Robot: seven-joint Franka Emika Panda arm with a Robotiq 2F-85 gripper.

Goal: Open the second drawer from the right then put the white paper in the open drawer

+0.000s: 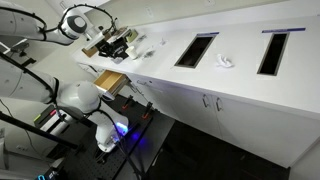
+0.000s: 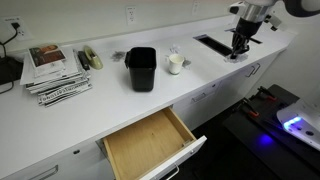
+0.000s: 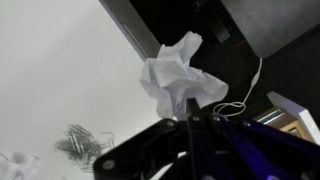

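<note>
The crumpled white paper in my gripper goes off the counter top and down over the drawer's tan wood interior (image 2: 147,139) next. That drawer stands open, so the paper gets released there.
In the wrist view my gripper (image 3: 187,118) is shut on a crumpled white paper (image 3: 178,78) and holds it above the white counter. In both exterior views the gripper (image 1: 119,46) (image 2: 240,46) hangs over the counter top near one end. The second drawer from the right (image 1: 108,80) (image 2: 150,146) stands pulled out, with a white front and a tan wood interior that looks empty. Its corner also shows in the wrist view (image 3: 296,120), to the right of the gripper.
A black bin (image 2: 140,68), a white cup-like object (image 2: 176,62) and stacked magazines (image 2: 55,72) stand on the counter. Dark rectangular cut-outs (image 1: 195,50) (image 1: 272,52) lie in the counter, with another white crumpled object (image 1: 226,62) between them. Paper clips (image 3: 80,145) lie below the gripper.
</note>
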